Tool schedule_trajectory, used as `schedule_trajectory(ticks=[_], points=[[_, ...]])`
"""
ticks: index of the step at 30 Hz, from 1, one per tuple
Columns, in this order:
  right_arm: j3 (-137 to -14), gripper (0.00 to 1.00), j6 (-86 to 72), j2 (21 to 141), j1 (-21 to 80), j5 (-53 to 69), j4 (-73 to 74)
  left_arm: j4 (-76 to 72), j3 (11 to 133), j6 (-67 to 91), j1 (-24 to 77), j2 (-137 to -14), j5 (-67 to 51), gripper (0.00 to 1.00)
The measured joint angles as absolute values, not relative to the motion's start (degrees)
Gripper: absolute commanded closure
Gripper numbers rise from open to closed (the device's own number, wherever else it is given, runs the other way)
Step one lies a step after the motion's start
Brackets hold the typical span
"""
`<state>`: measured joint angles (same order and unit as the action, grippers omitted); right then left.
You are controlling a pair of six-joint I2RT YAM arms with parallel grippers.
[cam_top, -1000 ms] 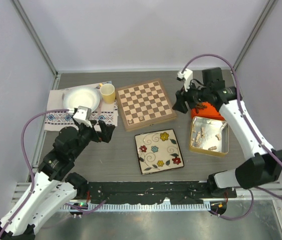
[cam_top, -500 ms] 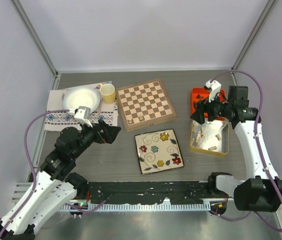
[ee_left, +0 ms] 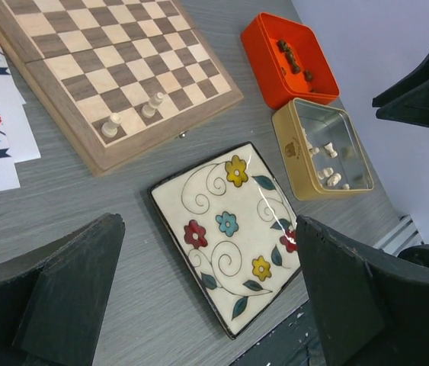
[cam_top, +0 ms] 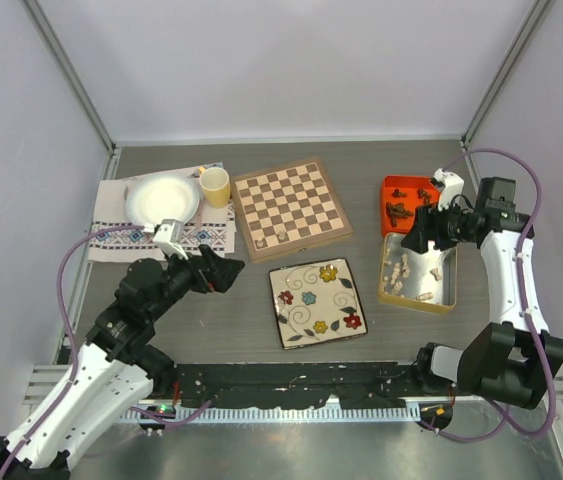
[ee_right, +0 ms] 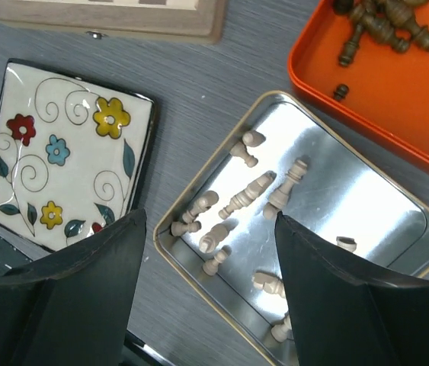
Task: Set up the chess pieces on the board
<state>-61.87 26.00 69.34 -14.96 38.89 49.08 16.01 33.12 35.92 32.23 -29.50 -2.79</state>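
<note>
My right gripper needs to move down and back into the gold tin next, onto a pale piece near the tin's corner [cam_top: 397, 287] by the floral plate, because the board [cam_top: 291, 208] is mostly empty.
The board [cam_top: 291, 208] [ee_left: 107, 69] lies at the back centre with two pale chess pieces [ee_left: 111, 124] upright near its front edge. More pale pieces [ee_right: 248, 194] lie loose in a gold tin [cam_top: 416, 300] [ee_right: 366, 206]. Dark pieces [ee_right: 374, 27] sit in an orange tray [cam_top: 393, 190] [ee_right: 397, 91] behind it. My right gripper [cam_top: 416, 232] [ee_right: 210, 221] hovers open over the tin's left part, holding nothing. In front and left of the board, my left gripper [cam_top: 223, 270] [ee_left: 208, 229] hangs wide open and empty above the table.
A square floral plate [cam_top: 317, 302] [ee_left: 229, 229] lies in front of the board. A white plate [cam_top: 163, 198] and a yellow cup [cam_top: 215, 186] stand on a patterned cloth [cam_top: 121, 235] at the back left. Cage posts and walls close in both sides.
My right arm has swung from beside the board's right edge, across the orange tray, to above the tin, and its jaws have widened. The left gripper has edged slightly right.
</note>
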Motion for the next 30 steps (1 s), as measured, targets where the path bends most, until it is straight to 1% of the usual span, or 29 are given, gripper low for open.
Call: schedule_trajectory(ticks=[5, 6, 11, 14, 20, 30], points=[[-61.8, 0.34, 29.3, 71.8, -19.4, 38.5, 52.0, 15.6, 31.3, 36.1, 32.2, -29.6, -3.7, 0.0], [-61.7, 0.38, 30.0, 72.2, -19.9, 38.1, 52.3, 15.6, 31.2, 36.1, 32.2, -29.8, -3.8, 0.0], [-59.8, 0.47, 32.2, 74.4, -20.4, 37.0, 52.4, 13.7, 31.1, 36.0, 32.2, -31.8, -4.8, 0.01], [-58.6, 0.5, 34.3, 76.4, -20.4, 36.9, 53.0, 12.5, 31.1, 36.0, 32.2, -33.4, -5.4, 0.0], [-56.3, 0.52, 38.7, 78.4, -18.2, 35.9, 55.0, 10.3, 30.9, 36.0, 32.2, -36.4, -6.7, 0.0], [-52.0, 0.53, 36.9, 77.1, -5.8, 28.1, 52.1, 8.6, 30.8, 36.1, 32.2, -38.6, -7.6, 0.0]])
